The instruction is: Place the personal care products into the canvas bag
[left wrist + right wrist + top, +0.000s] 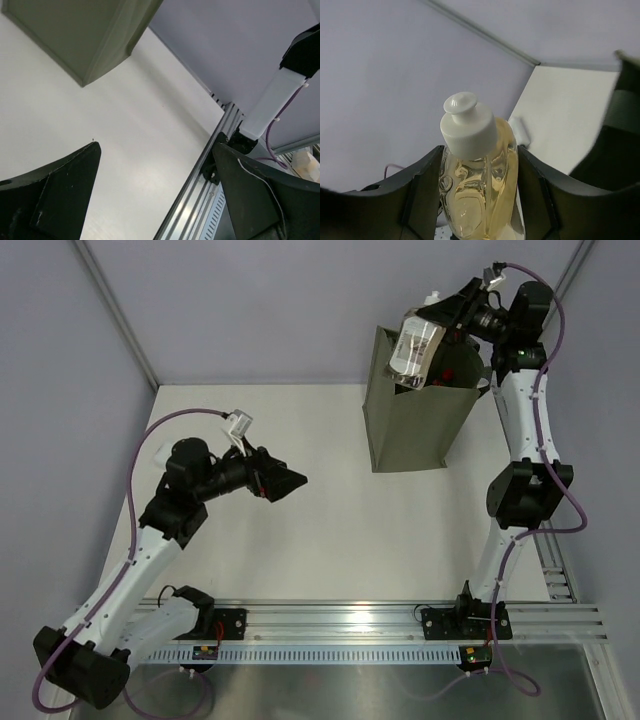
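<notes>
I need to move my right gripper to the right in the top view, lower it into the bag's opening (456,364) and release, because the bottle hangs by the bag's side rim.
The olive-green canvas bag (410,425) stands upright at the back right of the table; its lower corner also shows in the left wrist view (85,35). My right gripper (440,325) is shut on a clear amber-liquid bottle (415,348) with a white label and holds it above the bag's open top. In the right wrist view the bottle (477,195) sits between the fingers (417,195), its white spout cap (467,130) pointing toward the camera. My left gripper (285,483) is open and empty above the table's left middle. A white product lies at the table's left, and a red one shows inside the bag.
An aluminium rail (380,625) runs along the near edge with both arm bases on it. Grey walls close in the back and sides. The right arm's white link (525,420) rises just right of the bag.
</notes>
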Tool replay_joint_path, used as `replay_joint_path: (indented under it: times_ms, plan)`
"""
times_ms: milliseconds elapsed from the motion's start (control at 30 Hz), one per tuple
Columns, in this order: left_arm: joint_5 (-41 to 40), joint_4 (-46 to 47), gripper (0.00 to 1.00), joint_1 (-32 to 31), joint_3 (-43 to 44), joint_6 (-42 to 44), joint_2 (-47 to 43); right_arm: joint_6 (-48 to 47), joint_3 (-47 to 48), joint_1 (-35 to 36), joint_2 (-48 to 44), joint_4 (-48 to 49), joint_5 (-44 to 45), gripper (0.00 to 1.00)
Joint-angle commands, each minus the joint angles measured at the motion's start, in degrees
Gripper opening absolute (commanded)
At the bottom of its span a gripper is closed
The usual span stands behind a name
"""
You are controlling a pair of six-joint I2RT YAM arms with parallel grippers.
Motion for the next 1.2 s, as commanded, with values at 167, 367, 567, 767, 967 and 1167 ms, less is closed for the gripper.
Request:
replay_joint_path:
  times_ms: [167,367,567,767,967,1167]
  plan:
    - [-12.99,-10.17,0.99,2.28,-3.76,2.88,-9.17,2.93,10.16,-8.48,8.92,4.97,5.08,0.0]
    - [-32.13,-16.05,0.99,2.81,-3.15,-2.13,-11.11,-15.44,14.37,-6.65,11.12,-6.16,10.08,0.0]
    - [-51.31,-27.12,0.99,6.83,2.38,-11.96,-4.01,-45.9,10.18,-2.34,3.14,-22.71,18.69,0.8]
    - [-49.83,-36.53,0.98,17.12,11.15,-23.4,13.8,-59.82,8.14,-2.34,-6.7,-30.7,20.11,0.99]
    - [-53.78,-46.02,0.99,23.64,24.26,-26.57,32.64,-69.93,2.17,-2.34,-19.26,-35.1,18.09,1.0]
    - [-55.8,-46.82,0.99,28.91,33.58,-25.08,47.5,-72.14,-13.89,-2.42,-33.4,-37.31,8.45,0.99]
